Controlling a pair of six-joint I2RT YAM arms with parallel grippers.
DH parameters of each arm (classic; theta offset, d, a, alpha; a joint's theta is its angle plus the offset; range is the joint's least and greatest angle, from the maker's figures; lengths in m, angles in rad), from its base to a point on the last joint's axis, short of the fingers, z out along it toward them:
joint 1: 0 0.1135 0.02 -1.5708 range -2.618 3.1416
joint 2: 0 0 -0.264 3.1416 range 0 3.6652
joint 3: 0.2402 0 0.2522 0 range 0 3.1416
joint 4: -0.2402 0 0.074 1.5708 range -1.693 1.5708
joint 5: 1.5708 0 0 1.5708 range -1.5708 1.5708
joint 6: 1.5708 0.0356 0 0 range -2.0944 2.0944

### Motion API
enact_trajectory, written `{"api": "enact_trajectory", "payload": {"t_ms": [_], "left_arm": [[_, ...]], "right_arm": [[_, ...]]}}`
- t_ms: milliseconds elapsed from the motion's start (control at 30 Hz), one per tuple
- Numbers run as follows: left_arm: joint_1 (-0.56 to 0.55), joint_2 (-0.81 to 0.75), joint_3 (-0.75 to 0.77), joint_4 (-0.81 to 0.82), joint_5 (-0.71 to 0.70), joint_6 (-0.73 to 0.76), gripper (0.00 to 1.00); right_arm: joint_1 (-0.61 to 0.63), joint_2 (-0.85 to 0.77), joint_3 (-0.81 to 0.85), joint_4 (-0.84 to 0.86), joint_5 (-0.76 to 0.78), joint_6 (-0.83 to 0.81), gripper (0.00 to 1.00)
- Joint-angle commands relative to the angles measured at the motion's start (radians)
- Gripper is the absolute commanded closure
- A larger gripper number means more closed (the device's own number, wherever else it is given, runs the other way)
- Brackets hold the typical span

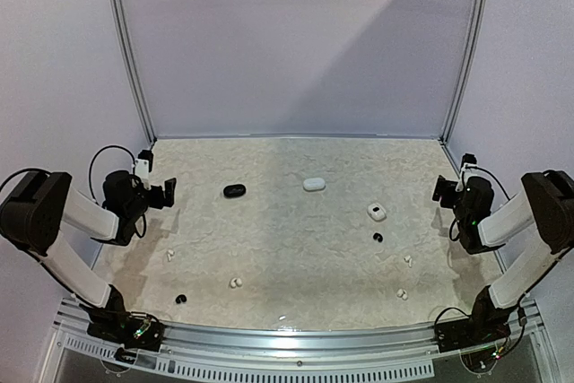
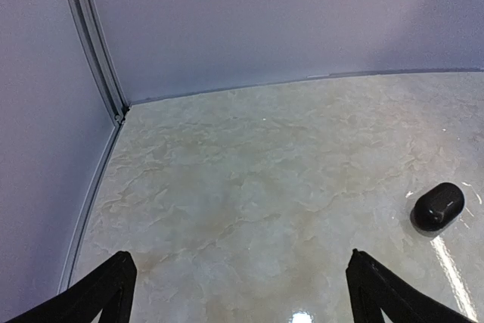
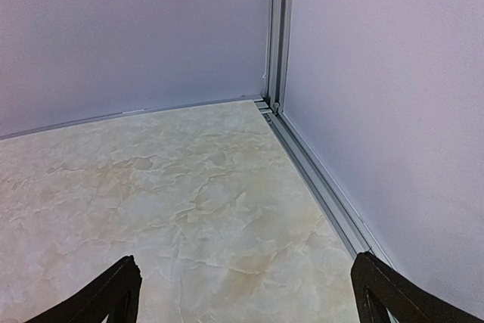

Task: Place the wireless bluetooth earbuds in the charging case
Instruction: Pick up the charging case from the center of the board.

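My left gripper will next move down and to the right in the top view onto the black case's near end (image 1: 229, 191) (image 2: 429, 213), because the case's lid is shut.
Three charging cases lie on the marble-patterned table: a black case (image 1: 234, 190) (image 2: 438, 206), a shut white case (image 1: 314, 184) and a white case (image 1: 377, 213) further right. Several white earbuds are scattered nearer the front, among them one at the left (image 1: 169, 255), one at the middle (image 1: 236, 282) and one at the right (image 1: 407, 260). A black earbud (image 1: 378, 237) lies by the right white case, another black earbud (image 1: 180, 299) at the front left. My left gripper (image 1: 166, 193) (image 2: 238, 259) hangs open left of the black case. My right gripper (image 1: 441, 188) (image 3: 246, 259) is open at the right edge, holding nothing.
Grey walls with metal corner posts (image 1: 128, 51) enclose the table on three sides. A metal rail (image 3: 318, 179) runs along the right wall beside my right gripper. The arm bases sit at the front edge (image 1: 287, 334).
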Motion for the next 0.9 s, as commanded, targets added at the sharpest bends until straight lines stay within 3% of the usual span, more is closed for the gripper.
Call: {"api": "enact_trajectory", "payload": {"t_ms": [0,200,267,400,533,700,800,867], "left_arm": [[0.007,-0.008,0.014,-0.012,-0.003,-0.004,0.01],[0.008,-0.013,0.012,-0.007,0.002,-0.002,0.01],[0.009,-0.058,0.027,-0.061,0.03,0.007,0.01],[0.007,-0.17,0.224,-0.508,0.22,0.089,0.01],[-0.006,-0.079,0.449,-0.696,0.312,0.124,0.01],[-0.105,0.149,0.861,-1.286,0.347,0.492,0.01],[-0.165,0.309,1.129,-1.652,0.385,0.782,0.01],[-0.197,0.416,1.275,-1.847,0.372,0.895,0.01]], "right_arm": [[-0.005,-0.011,0.009,0.018,-0.006,-0.003,0.01],[-0.006,-0.015,0.008,0.016,0.057,0.023,0.01],[-0.006,-0.046,0.028,-0.067,0.048,0.022,0.01],[-0.007,-0.185,0.153,-0.396,0.019,0.014,0.01],[-0.006,-0.279,0.303,-0.628,-0.138,0.067,0.01],[-0.005,-0.277,0.451,-0.798,-0.37,0.141,0.01],[0.015,-0.244,0.53,-0.879,-0.401,0.209,0.01],[0.06,-0.221,0.588,-0.938,-0.384,0.212,0.01]]}}
